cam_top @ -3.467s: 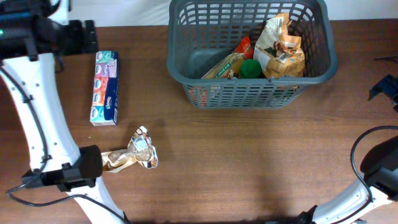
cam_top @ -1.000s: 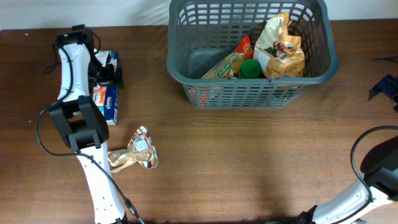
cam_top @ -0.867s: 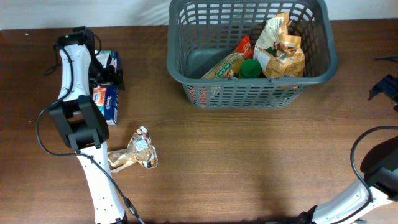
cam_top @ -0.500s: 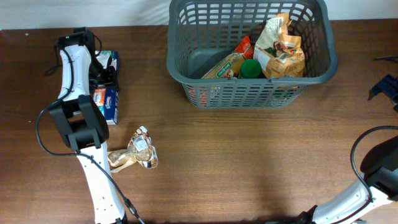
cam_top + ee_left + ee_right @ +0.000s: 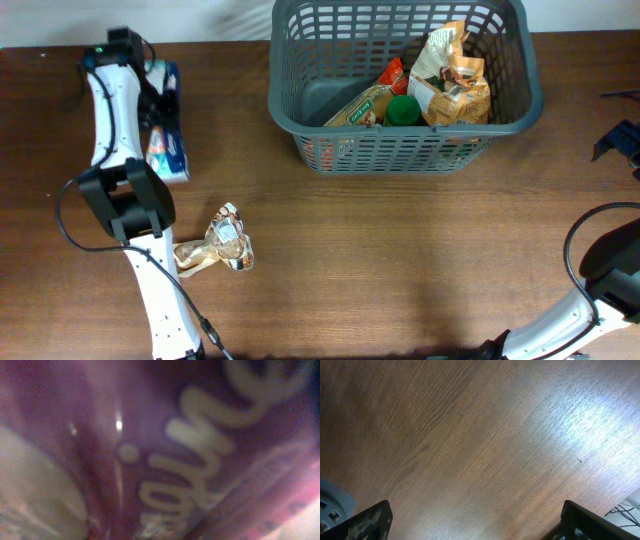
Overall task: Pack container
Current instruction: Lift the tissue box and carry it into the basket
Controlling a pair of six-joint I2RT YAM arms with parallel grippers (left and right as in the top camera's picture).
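My left gripper lifts the colourful pack next, carries it over the container's rim and releases beside the tan and orange bag, where room remains inside.
The dark gray container stands at the back of the table with several grocery packets inside. At the far left, a long colourful pack is being lifted off the table, and my left gripper is shut on it. In the left wrist view the pack's purple-red print fills the blurred frame and hides the fingers. My right gripper sits at the right table edge; in its wrist view it is open over bare wood, holding nothing.
Inside the container lie a tan and orange bag, a green-capped item, a long yellow-green packet and a red packet. A crumpled foil bag lies on the table at the front left, beside the left arm.
My left gripper has shut on the colourful pack, and the pack has gone from lying on the table to being lifted slightly off it. The right arm has not moved.
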